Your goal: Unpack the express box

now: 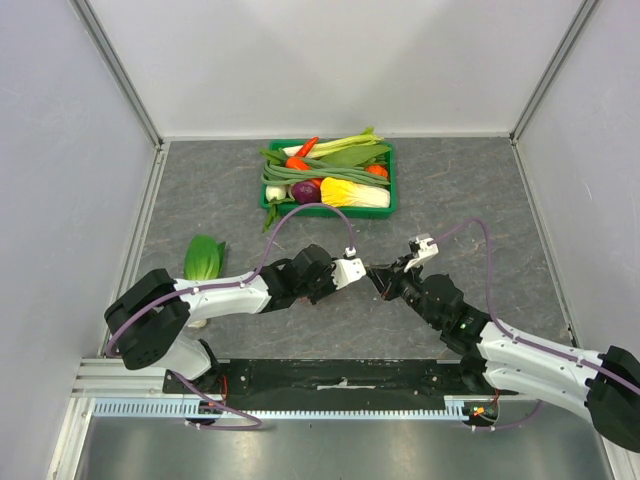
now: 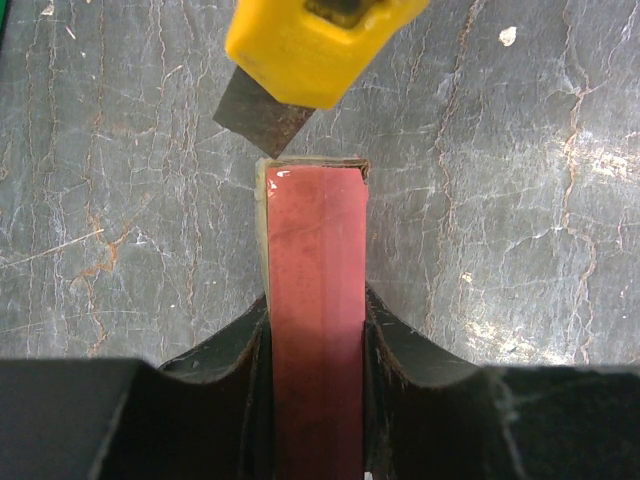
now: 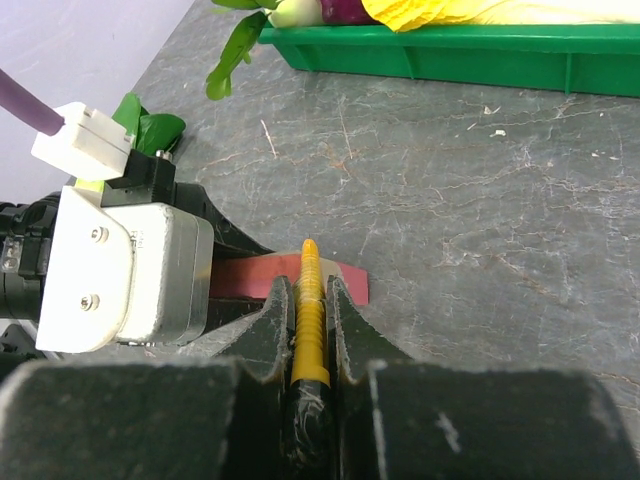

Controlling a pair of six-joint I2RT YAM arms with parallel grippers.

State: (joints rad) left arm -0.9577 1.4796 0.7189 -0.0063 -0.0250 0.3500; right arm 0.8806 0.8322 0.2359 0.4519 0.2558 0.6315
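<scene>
My right gripper holds the cutter (image 2: 310, 45) and next needs to move away from the box's far end, down to the bare tabletop beyond it. It should let go there because that spot is empty.
The express box (image 2: 315, 270) is a thin pink cardboard box, standing on edge over the grey table. My left gripper (image 2: 315, 315) is shut on it, one finger pressed to each broad face. A yellow box cutter (image 2: 310, 45) sits just beyond the box's far end, its dark blade (image 2: 262, 115) pointing at the top left corner of that end. My right gripper (image 3: 310, 290) is shut on the cutter (image 3: 310, 300), with the box (image 3: 240, 277) lying crosswise right behind its tip. In the top view the left gripper (image 1: 362, 271) and right gripper (image 1: 386, 283) meet near the table's middle.
A green crate (image 1: 392, 180) full of vegetables stands at the back centre; its front wall (image 3: 480, 60) shows in the right wrist view. A leafy green vegetable (image 1: 203, 258) lies under the left arm, its leaves showing behind it. White walls close in the table's sides and back.
</scene>
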